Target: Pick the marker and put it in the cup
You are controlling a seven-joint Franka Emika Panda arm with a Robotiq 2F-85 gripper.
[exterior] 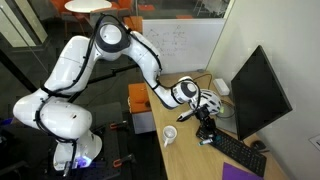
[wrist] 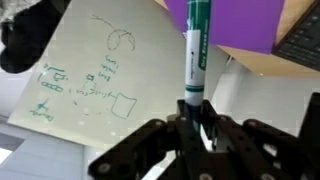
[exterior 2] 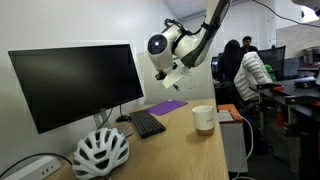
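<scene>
The marker goes away from the keyboard next, over the white cup's opening point(exterior 2: 204, 108), then down for release, since the cup stands lower, nearer the desk's edge.
My gripper point(wrist: 196, 112) is shut on the marker point(wrist: 194, 50), a slim stick with a green-and-white barrel that stands straight out from between the fingers in the wrist view. In both exterior views the gripper point(exterior: 206, 126) point(exterior 2: 172, 78) hangs in the air above the desk near the keyboard. The small white cup point(exterior: 170, 135) point(exterior 2: 203, 118) stands upright on the wooden desk near its edge, apart from the gripper. The cup does not show in the wrist view.
A black keyboard point(exterior 2: 147, 123) point(exterior: 238, 152) and a purple sheet point(exterior 2: 167, 106) point(wrist: 240, 25) lie before a large monitor point(exterior 2: 80, 80) point(exterior: 260, 90). A white ribbed helmet point(exterior 2: 101, 152) sits on the desk. A white surface with green scribbles point(wrist: 95, 80) shows. A person point(exterior 2: 252, 70) sits beyond.
</scene>
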